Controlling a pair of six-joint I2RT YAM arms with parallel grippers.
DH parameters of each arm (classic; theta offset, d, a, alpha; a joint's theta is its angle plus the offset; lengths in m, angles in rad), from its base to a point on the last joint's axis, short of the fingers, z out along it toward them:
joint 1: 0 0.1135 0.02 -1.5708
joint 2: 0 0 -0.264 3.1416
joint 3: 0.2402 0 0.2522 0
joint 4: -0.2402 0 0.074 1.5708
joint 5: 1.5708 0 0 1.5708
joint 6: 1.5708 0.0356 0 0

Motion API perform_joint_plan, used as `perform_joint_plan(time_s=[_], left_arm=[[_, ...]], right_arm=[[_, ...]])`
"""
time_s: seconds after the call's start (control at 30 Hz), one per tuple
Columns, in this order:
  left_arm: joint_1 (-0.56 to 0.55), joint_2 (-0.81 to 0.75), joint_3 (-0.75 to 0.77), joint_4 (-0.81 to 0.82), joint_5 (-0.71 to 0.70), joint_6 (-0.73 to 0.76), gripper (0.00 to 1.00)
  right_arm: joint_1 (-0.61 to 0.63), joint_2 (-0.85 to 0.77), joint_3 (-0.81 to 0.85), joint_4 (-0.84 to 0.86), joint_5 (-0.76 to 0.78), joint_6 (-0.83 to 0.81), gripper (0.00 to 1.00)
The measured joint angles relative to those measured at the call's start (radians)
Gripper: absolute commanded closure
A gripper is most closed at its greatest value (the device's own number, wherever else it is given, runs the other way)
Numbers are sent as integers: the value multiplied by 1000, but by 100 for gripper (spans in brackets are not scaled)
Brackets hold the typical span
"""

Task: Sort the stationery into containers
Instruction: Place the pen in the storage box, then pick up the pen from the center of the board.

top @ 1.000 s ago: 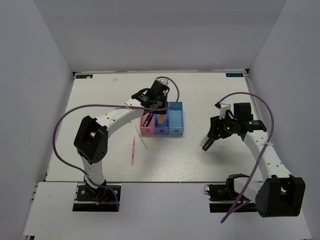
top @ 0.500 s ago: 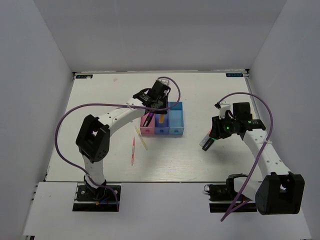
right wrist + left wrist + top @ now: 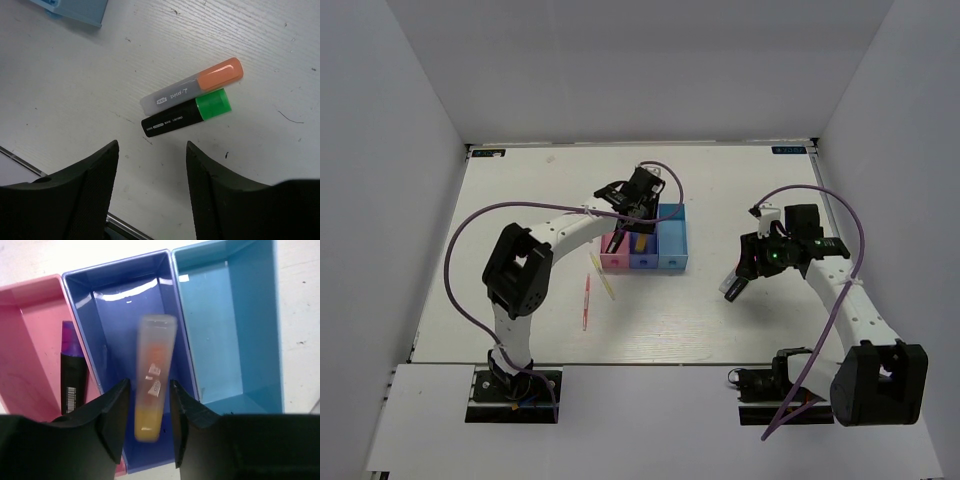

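Next, my right gripper will move down and past the black marker onto the grey marker where its orange cap [image 3: 192, 87] begins, since the pair lies beyond the fingertips.
Three joined containers stand mid-table: pink [image 3: 35, 325], blue [image 3: 120, 305] and teal [image 3: 235, 315]. My left gripper [image 3: 149, 390] hangs open over the blue one. A short orange marker [image 3: 155, 370] shows blurred inside that bin, with a gap to each finger. A dark purple marker [image 3: 70, 375] lies in the pink bin. My right gripper [image 3: 152, 150] is open well above the table. Ahead of it lie a grey marker with an orange cap [image 3: 192, 87] and a black marker with a green cap [image 3: 185, 116], side by side and touching.
A thin red-pink pen [image 3: 586, 302] and a pale-yellow pen [image 3: 605, 281] lie on the table left of the pink bin. A corner of the teal bin [image 3: 75, 10] shows at the top left of the right wrist view. White walls enclose the table.
The left gripper's jaws have parted and the orange marker has come free into the blue bin. The left arm has shifted slightly right. The right gripper has barely moved.
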Motion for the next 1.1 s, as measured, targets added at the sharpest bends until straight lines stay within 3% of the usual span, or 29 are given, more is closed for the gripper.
perform_joint_plan(time_s=[0.07,0.27,0.33,0.47,0.5,0.6,0.67,0.7,0.8,0.93,1.1], left_arm=[[1,11,0,-3,-4,1,49],[2,13,2,-2,-7,0,46],[1,9,3,-2,-7,0,46],[-7,-29,-8,6,-8,7,64],[-14,-52,-21,13,-8,15,72],[-57,-138,-64,25,-11,43,76],[-101,-192,-84,34,-13,70,66],[-124,-214,-89,35,-12,83,44],[-201,-278,-121,53,-18,122,32],[-274,-375,-235,72,-32,146,29],[-278,-520,-422,57,-50,143,28]], right_arm=[[0,11,1,0,3,0,36],[0,55,15,-21,11,2,36],[0,60,19,-28,21,5,43],[0,75,23,-34,64,30,64],[0,84,24,-37,79,37,64],[0,122,26,-45,115,68,65],[0,148,26,-50,131,94,65],[0,161,26,-51,137,107,65],[1,208,31,-50,141,140,65],[12,301,66,-45,141,174,64],[26,378,116,-21,149,215,56]])
